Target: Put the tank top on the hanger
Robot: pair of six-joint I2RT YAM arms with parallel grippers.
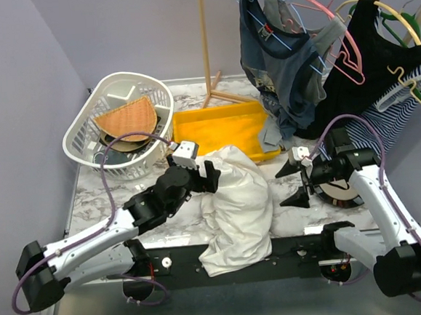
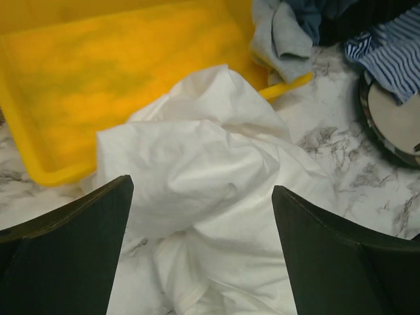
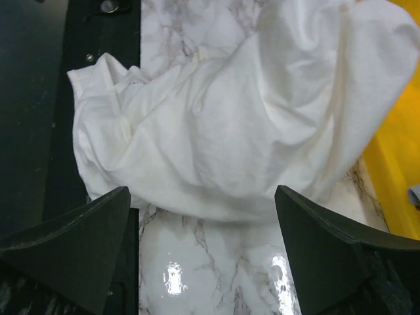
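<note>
My right gripper should next move across the tank top to the left in the top view, then down onto its opposite edge, because that edge is beside bare marble.
The off-white tank top (image 1: 236,206) lies crumpled on the marble table, from the yellow tray's front edge down over the table's near edge. It also shows in the left wrist view (image 2: 210,164) and the right wrist view (image 3: 223,125). My left gripper (image 1: 210,173) is open at its upper left edge, jaws wide above the fabric (image 2: 200,190). My right gripper (image 1: 293,183) is open and empty to its right, over bare marble (image 3: 200,197). A slim pink wire hanger (image 1: 346,58) shows among the clothes hung at the back right.
A yellow tray (image 1: 215,128) sits behind the tank top. A white laundry basket (image 1: 85,134) stands at back left. A wooden stand (image 1: 204,41), a blue-grey shirt (image 1: 275,57), a black top (image 1: 367,65) and striped fabric (image 1: 400,117) are at the back right. A round dark object (image 1: 341,189) lies under the right arm.
</note>
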